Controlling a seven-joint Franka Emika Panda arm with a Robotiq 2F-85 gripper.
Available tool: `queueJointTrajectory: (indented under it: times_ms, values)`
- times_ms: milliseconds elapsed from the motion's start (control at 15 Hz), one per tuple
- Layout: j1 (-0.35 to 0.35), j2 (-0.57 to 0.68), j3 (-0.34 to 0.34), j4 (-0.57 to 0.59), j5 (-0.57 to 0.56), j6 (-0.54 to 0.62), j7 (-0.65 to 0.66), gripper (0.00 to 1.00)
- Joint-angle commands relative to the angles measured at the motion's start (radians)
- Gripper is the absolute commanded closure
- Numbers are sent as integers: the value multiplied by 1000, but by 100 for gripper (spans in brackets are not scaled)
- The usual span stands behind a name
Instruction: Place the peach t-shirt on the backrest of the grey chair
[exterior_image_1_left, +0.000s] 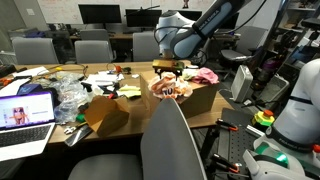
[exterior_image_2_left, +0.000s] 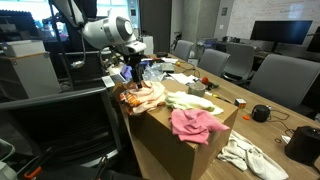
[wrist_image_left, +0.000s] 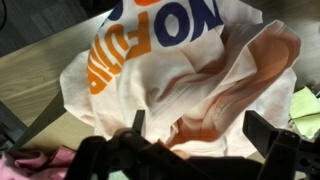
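Observation:
The gripper will come down onto the bunched cloth and close on it, since a raised fold of the peach t-shirt already lies between the open fingers.
The peach t-shirt (wrist_image_left: 190, 70), with orange letters printed on it, lies crumpled on top of the cardboard box. It shows in both exterior views (exterior_image_1_left: 170, 90) (exterior_image_2_left: 145, 97). My gripper (wrist_image_left: 200, 128) is open just above it, with one finger on either side of a raised fold. It also shows in both exterior views (exterior_image_1_left: 168, 72) (exterior_image_2_left: 135, 75). The grey chair's backrest (exterior_image_1_left: 170, 140) stands in the foreground at the table's near edge, with nothing on it.
The cardboard box (exterior_image_2_left: 175, 145) also has a pink cloth (exterior_image_2_left: 195, 125) on top; a pale green cloth (exterior_image_2_left: 190, 101) lies behind it. A white cloth (exterior_image_2_left: 245, 155) lies on the table. There is a second box (exterior_image_1_left: 105, 115), a laptop (exterior_image_1_left: 25, 115), and more chairs (exterior_image_1_left: 92, 50) behind.

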Motion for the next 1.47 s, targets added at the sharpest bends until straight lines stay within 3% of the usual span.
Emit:
queueJointTrajectory:
  times_ms: [0, 667, 733, 800, 933, 1400]
  values:
    - [21, 34, -22, 18, -1, 26, 22, 0]
    - [30, 112, -29, 14, 52, 15, -8, 0]
    - [31, 110, -28, 12, 58, 13, -11, 4]
    - [32, 109, -28, 10, 61, 15, -14, 25]
    - [34, 104, -27, 7, 73, 14, -16, 29]
    - [39, 88, -21, 3, 100, 13, -27, 82]
